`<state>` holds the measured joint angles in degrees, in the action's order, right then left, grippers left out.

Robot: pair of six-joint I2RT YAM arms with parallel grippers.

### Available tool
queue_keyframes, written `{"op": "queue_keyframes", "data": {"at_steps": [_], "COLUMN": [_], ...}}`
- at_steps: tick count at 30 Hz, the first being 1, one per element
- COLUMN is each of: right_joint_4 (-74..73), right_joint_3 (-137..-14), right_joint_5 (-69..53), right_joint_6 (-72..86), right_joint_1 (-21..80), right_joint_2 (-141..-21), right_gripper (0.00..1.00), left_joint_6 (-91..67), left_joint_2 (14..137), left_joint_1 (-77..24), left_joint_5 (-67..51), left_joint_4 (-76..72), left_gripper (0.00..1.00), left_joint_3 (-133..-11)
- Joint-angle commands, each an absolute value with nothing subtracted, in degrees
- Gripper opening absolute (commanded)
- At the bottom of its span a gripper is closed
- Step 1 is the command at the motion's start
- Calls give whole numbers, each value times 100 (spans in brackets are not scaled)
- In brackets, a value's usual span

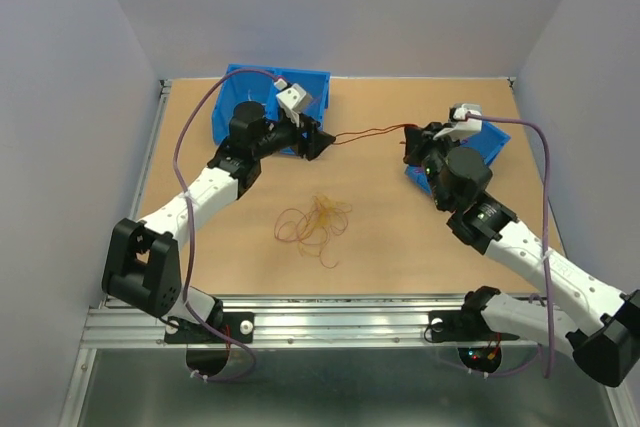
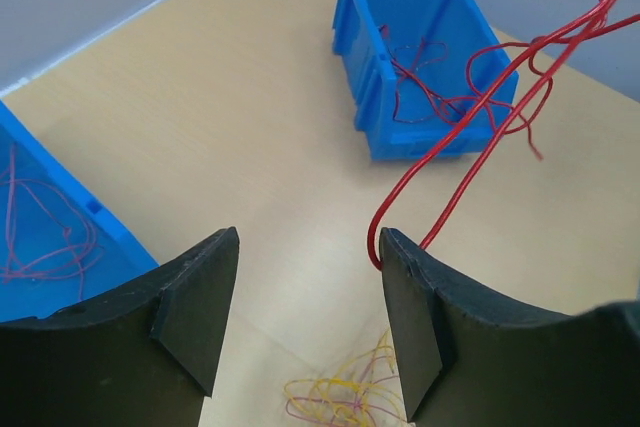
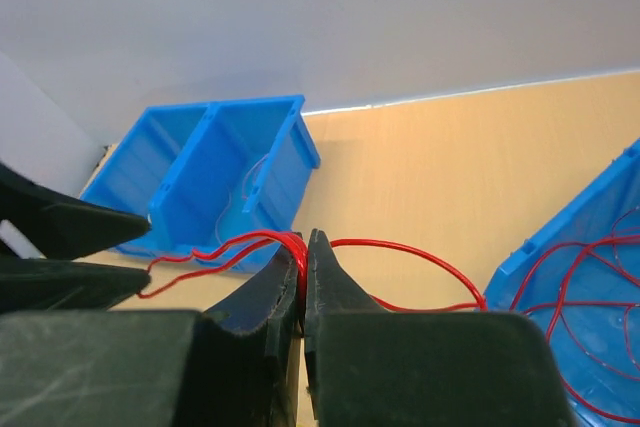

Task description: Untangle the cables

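Observation:
I should move my right gripper toward the right in the top view, then down into the second blue bin (image 1: 487, 143) (image 3: 598, 322) to release its cable, as red cables lie there.
A red cable (image 1: 365, 133) stretches in the air between my two grippers. My right gripper (image 1: 410, 139) is shut on it; in the right wrist view the red strands (image 3: 240, 244) are pinched between the jaws of the gripper (image 3: 303, 247). My left gripper (image 1: 318, 140) is open; in the left wrist view the gripper (image 2: 307, 247) holds nothing, and a loop of the red cable (image 2: 420, 182) rests against its right fingertip (image 2: 395, 247). A loose tangle of yellow, orange and magenta cables (image 1: 315, 222) lies on the table, also seen below the left jaws (image 2: 345, 397).
A blue double bin (image 1: 262, 97) stands at the back left behind the left gripper, with thin red wires in it (image 2: 40, 237). A second blue bin (image 1: 490, 147) by the right gripper holds several red cables (image 3: 590, 307). Grey walls enclose the table.

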<state>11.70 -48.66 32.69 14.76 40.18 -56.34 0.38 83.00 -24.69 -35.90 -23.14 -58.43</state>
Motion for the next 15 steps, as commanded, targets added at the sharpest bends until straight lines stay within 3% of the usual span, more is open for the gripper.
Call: {"op": "queue_keyframes", "data": {"at_steps": [1,7,15], "right_joint_4": [1274,1222,967], "right_joint_3": [-5283,-5054,-5379], "right_joint_5": [3104,3129,2804], "right_joint_6": [2204,2443,2469], "right_joint_1": [3334,2918,2725], "right_joint_2": [-5450,-5098,-5800], "right_gripper": [1,1,1], "left_joint_6": [62,18,44], "left_joint_2": [8059,8104,7779], "left_joint_1": [-2277,-2180,-2188], "left_joint_5": [-2489,-2285,-2804], "left_joint_4": [-2321,-2364,-2654], "left_gripper": [69,69,71], "left_joint_3": [-5862,-5827,-5555]}}
